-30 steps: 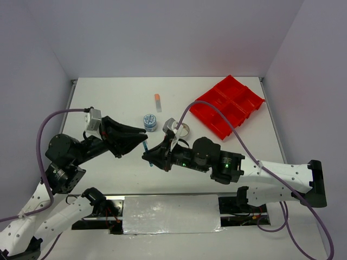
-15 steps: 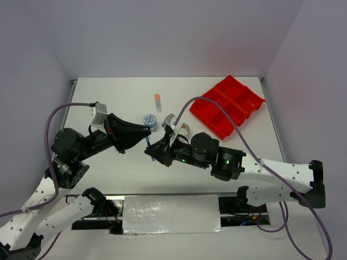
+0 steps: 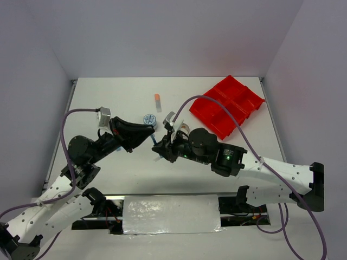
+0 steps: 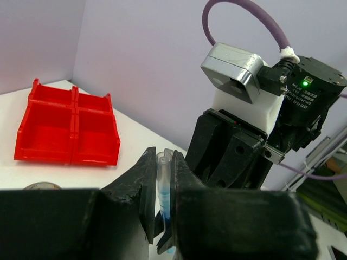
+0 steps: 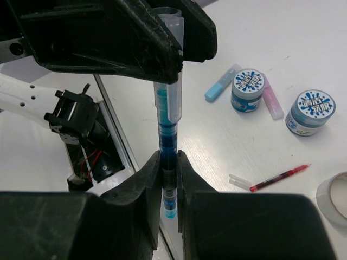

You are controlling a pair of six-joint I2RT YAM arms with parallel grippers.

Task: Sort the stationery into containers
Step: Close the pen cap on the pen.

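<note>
The red tray's empty near section (image 3: 220,122) is outward of the robot's right gripper and to its right in the top view, so the robot will swing the gripper there, lower it and release the pen.
A thin blue pen (image 5: 168,130) with a clear cap is held at both ends above the table. My right gripper (image 5: 168,168) is shut on the pen's lower barrel. My left gripper (image 4: 164,181) is shut on the capped end of the pen (image 4: 163,184). In the top view the two grippers meet tip to tip, the left gripper (image 3: 151,130) just above the right gripper (image 3: 159,148). The red divided tray (image 3: 227,105) lies at the far right and also shows in the left wrist view (image 4: 65,127).
On the table lie two tubs with blue-white lids (image 5: 248,89) (image 5: 310,111), a light blue tube (image 5: 221,90), a pink tube (image 5: 271,103), a red pen (image 5: 279,179) and a tape ring (image 5: 336,197). An orange tube (image 3: 157,100) lies farther back.
Both grippers have moved a little right and farther from the near edge, still joined on the pen. The left arm has stretched forward.
</note>
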